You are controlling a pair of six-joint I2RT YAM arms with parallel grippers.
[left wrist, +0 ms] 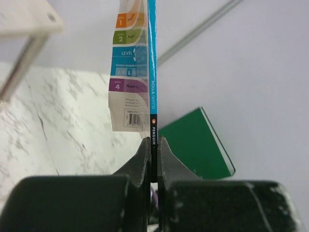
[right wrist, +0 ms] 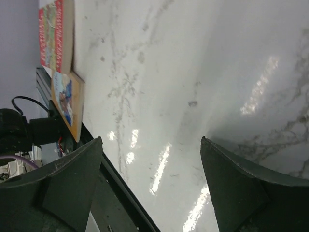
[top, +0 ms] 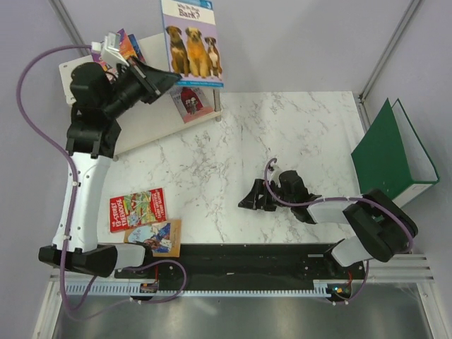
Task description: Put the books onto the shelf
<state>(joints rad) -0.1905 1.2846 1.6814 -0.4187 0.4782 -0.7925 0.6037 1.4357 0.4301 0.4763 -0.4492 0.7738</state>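
The other books already lie flat in a stack at that end of the shelf, so my left gripper shifts to the left in the top view and lowers its book on top of them next.
My left gripper (top: pixel 168 79) is raised over the shelf (top: pixel 152 134) at the back left, shut on the lower edge of the white-blue dogs book (top: pixel 192 42). In the left wrist view its blue spine (left wrist: pixel 152 72) stands upright, pinched at my left gripper (left wrist: pixel 153 145). Stacked books (top: pixel 120 46) lie flat on the shelf's left end, and one with a red picture (top: pixel 191 102) lies at its right end. The red Treehouse book (top: pixel 138 208) and the orange-brown book (top: pixel 157 238) lie flat at the front left. My right gripper (top: pixel 251 198) rests low over the marble, open and empty.
The large green ring binder (top: pixel 392 152) stands at the right edge, also seen as the green binder (left wrist: pixel 198 145). A shelf board (left wrist: pixel 29 17) and its silver leg (left wrist: pixel 19 67) show at upper left. The right wrist view shows the red book (right wrist: pixel 55 34) and the orange book (right wrist: pixel 70 104) beyond my right gripper (right wrist: pixel 150 140).
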